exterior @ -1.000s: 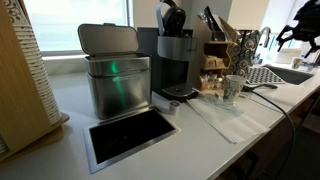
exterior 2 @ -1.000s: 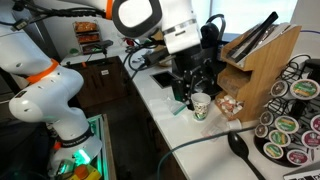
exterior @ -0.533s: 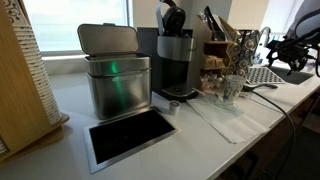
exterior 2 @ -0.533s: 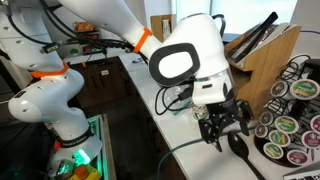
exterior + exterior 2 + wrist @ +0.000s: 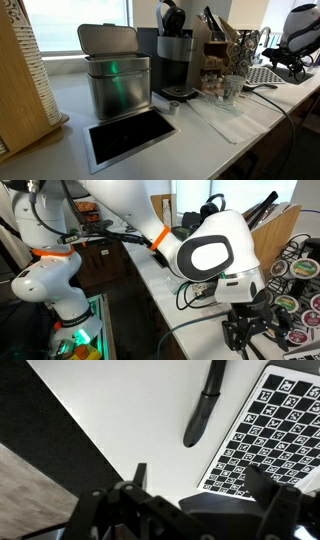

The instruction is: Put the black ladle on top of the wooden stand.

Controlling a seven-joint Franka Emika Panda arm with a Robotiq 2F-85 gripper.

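Note:
I need to lower my gripper next and move it toward the top of the wrist view, astride the handle, because the ladle's thin handle (image 5: 217,373) is below, beyond the gripper's open fingers.
The black ladle (image 5: 200,410) lies flat on the white counter; the wrist view shows its long thin handle. It also shows as a dark shape by the sink in an exterior view (image 5: 256,87). My gripper (image 5: 200,476) hangs open well above the counter with a finger on each side. A dark rounded shape sits low between the fingers, and I cannot tell whether it is the bowl. The gripper shows in both exterior views (image 5: 289,61) (image 5: 250,340) and hides the ladle in one. The wooden stand (image 5: 214,62) (image 5: 275,235) holds other black utensils beside the coffee machine (image 5: 175,55).
A checkerboard mat (image 5: 268,430) lies right beside the ladle. A paper cup (image 5: 232,88) stands in front of the stand. A coffee pod rack (image 5: 300,285) is close to the gripper. A metal bin (image 5: 115,75) and a recessed black tray (image 5: 128,135) sit further along the counter.
The arm has swung away from the coffee machine and cup, along the counter to the ladle by the pod rack, and has come down over it. The jaws stay open.

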